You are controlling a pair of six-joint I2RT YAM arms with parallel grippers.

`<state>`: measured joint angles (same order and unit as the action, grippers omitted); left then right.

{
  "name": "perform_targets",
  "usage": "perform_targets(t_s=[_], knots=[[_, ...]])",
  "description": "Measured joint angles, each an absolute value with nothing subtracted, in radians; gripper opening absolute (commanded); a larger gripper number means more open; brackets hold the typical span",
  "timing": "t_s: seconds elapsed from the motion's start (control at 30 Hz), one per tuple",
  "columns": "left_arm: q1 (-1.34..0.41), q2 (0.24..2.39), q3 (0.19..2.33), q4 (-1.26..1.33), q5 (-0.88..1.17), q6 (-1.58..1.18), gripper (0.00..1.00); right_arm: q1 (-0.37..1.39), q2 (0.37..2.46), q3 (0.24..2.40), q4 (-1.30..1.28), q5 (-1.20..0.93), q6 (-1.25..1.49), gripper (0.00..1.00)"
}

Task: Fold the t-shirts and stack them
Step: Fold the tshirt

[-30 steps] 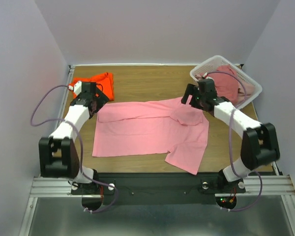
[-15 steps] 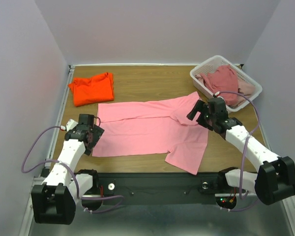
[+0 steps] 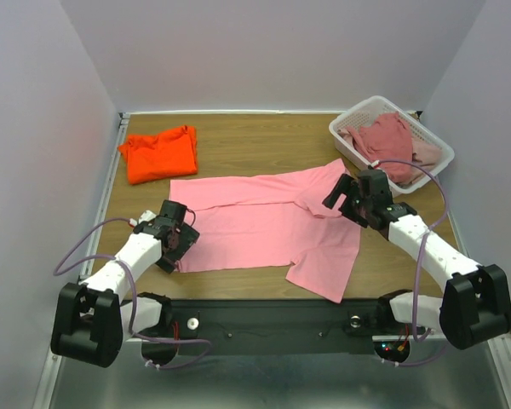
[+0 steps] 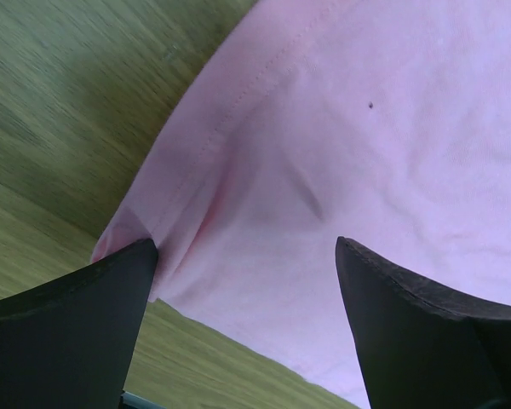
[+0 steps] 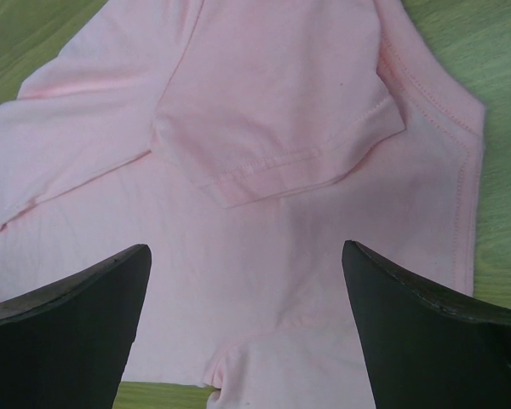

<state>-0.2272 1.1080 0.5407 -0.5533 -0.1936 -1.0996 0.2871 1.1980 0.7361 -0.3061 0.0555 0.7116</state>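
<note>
The tip corner of the unfolded near sleeve (image 3: 337, 298) is below my right gripper toward my base, so I need to move my right gripper back and down onto that corner next.
A light pink t-shirt (image 3: 264, 226) lies spread on the wooden table, its top strip folded over and one sleeve tucked in. My left gripper (image 3: 180, 241) is down, open, at the shirt's near left corner (image 4: 153, 230), the cloth between its fingers. My right gripper (image 3: 347, 198) stands open above the shirt's right side, where the folded sleeve (image 5: 272, 128) lies. A folded bright orange t-shirt (image 3: 159, 153) sits at the back left. Dusty rose and pale pink t-shirts (image 3: 390, 141) fill the basket.
The white slatted basket (image 3: 351, 118) stands at the back right corner. Bare wood table (image 3: 264, 141) shows between the orange shirt and the basket. White walls close in the table on three sides.
My left gripper has come from beside the orange shirt to the pink shirt's near left corner. My right gripper has drawn back from the basket over the shirt's right side.
</note>
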Motion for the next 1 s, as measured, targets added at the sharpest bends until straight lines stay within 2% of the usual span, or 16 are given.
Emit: perform_targets(t_s=[0.27,0.33,0.37,0.57,0.6,0.63,1.0], knots=[[-0.270,1.115,0.545,-0.559,-0.207,-1.154,0.98,0.287,1.190,0.697,-0.307,0.056,0.712,1.00],[-0.270,1.117,0.546,-0.561,-0.210,-1.161,0.93,0.287,1.182,0.681,-0.306,0.056,0.712,1.00],[-0.270,1.117,0.546,-0.562,-0.212,-1.165,0.81,0.287,1.175,0.672,-0.306,0.056,0.712,1.00],[-0.274,1.118,0.545,-0.569,-0.216,-1.186,0.30,0.287,1.129,0.637,-0.307,0.055,0.716,1.00],[-0.274,1.118,0.545,-0.569,-0.216,-1.191,0.11,0.287,1.124,0.635,-0.308,0.055,0.716,1.00],[-0.274,1.118,0.545,-0.569,-0.218,-1.193,0.01,0.287,1.118,0.632,-0.307,0.054,0.716,1.00],[-0.274,1.148,0.545,-0.565,-0.218,-1.190,0.00,0.287,1.057,0.564,-0.332,-0.004,0.715,1.00]])
